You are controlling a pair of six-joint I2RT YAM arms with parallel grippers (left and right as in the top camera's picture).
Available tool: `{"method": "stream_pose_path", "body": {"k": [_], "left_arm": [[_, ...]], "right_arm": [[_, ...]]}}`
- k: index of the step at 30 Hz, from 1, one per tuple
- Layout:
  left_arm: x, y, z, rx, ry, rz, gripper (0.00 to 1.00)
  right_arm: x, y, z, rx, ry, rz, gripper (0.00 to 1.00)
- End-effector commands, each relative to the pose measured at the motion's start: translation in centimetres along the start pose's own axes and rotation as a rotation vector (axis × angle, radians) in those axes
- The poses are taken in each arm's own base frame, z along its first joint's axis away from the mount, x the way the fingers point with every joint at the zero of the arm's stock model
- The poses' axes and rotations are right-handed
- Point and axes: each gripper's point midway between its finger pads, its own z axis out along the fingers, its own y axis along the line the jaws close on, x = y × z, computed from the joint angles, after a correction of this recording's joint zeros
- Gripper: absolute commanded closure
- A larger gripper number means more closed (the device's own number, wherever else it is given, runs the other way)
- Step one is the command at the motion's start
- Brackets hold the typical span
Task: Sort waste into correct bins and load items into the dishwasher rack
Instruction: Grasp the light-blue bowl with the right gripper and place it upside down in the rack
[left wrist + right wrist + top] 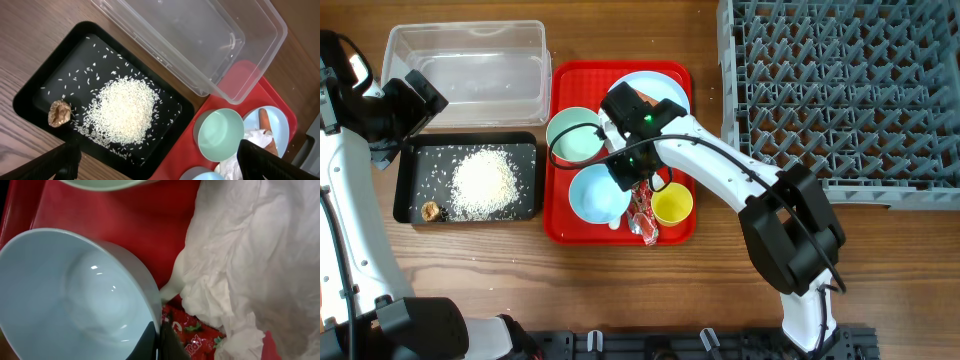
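Observation:
My right gripper lifts the light-blue bowl across next, tilts and releases it at the empty rack wires, which stand outward and right in the overhead view.
My right gripper (626, 176) (159, 335) is shut on the right rim of a pale teal bowl (595, 196) (75, 290) on the red tray (560, 228). A crumpled white napkin (240, 255) and a red snack wrapper (192, 330) (644, 215) lie beside that rim. A second teal bowl (574, 137) (221, 130), a pale blue plate (670, 90) with a carrot (267, 127) and a yellow cup (672, 204) are also on the tray. My left gripper (415, 100) (157, 160) is open and empty above the black tray (410, 210), which holds rice (483, 182) (127, 110) and a brown scrap (431, 211) (59, 112). The spoon is not clearly visible.
The clear plastic tub (465, 70) (200, 35) stands empty behind the black tray. The grey dishwasher rack (840, 90) stands at the back right with no items in it. The right arm stretches over the red tray from the front right.

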Motion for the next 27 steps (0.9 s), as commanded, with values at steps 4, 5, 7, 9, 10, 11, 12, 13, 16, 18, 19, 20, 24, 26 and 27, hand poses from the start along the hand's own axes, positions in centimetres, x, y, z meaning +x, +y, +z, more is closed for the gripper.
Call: {"method": "stream_pose_path", "body": {"k": [4, 5, 7, 9, 10, 11, 12, 13, 16, 18, 19, 20, 24, 26, 27], "left_arm": [[0.0, 0.1, 0.3, -0.003, 0.01, -0.008, 0.0], [0.0, 0.1, 0.3, -0.003, 0.01, -0.008, 0.0], [0.1, 0.1, 0.3, -0.003, 0.01, -0.008, 0.0], [0.1, 0.1, 0.3, -0.003, 0.011, -0.009, 0.0], [0.1, 0.1, 0.3, -0.003, 0.01, -0.009, 0.0], [0.1, 0.1, 0.3, -0.003, 0.011, -0.009, 0.0], [0.1, 0.1, 0.3, -0.003, 0.011, -0.009, 0.0], [0.1, 0.1, 0.3, -0.003, 0.01, -0.009, 0.0], [0.0, 0.1, 0.3, -0.003, 0.01, -0.008, 0.0], [0.0, 0.1, 0.3, -0.003, 0.01, -0.008, 0.0], [0.0, 0.1, 0.3, -0.003, 0.01, -0.008, 0.0], [0.0, 0.1, 0.3, -0.003, 0.009, -0.008, 0.0], [-0.1, 0.0, 0.3, -0.001, 0.005, -0.008, 0.0], [-0.1, 0.0, 0.3, -0.001, 0.004, -0.007, 0.0], [-0.1, 0.0, 0.3, 0.0, 0.003, -0.007, 0.0]], "right_arm": [[-4.3, -1.4, -15.5, 0.187, -0.407, 0.088, 0.96], [-4.5, -3.3, -18.5, 0.29, -0.489, 0.135, 0.96], [-3.5, -8.8, -24.9, 0.559, -0.63, 0.267, 0.96], [-1.4, -15.0, -30.6, 0.88, -0.722, 0.437, 0.96], [-0.3, -17.8, -33.1, 1.035, -0.752, 0.515, 0.96], [0.1, -19.7, -34.2, 1.111, -0.755, 0.546, 0.95], [0.1, -21.6, -34.9, 1.164, -0.736, 0.533, 0.96], [0.1, -23.5, -35.3, 1.204, -0.718, 0.53, 0.96], [1.5, -29.6, -36.8, 1.367, -0.722, 0.678, 0.96], [0.9, -33.1, -35.5, 1.425, -0.667, 0.656, 0.96], [0.3, -33.9, -34.8, 1.446, -0.637, 0.622, 0.96], [-0.2, -34.8, -34.1, 1.494, -0.6, 0.593, 0.96], [-2.3, -37.3, -32.4, 1.684, -0.446, 0.467, 0.96], [-3.1, -38.3, -30.3, 1.702, -0.379, 0.4, 0.96], [-3.2, -38.6, -29.2, 1.698, -0.353, 0.386, 0.96]]}}
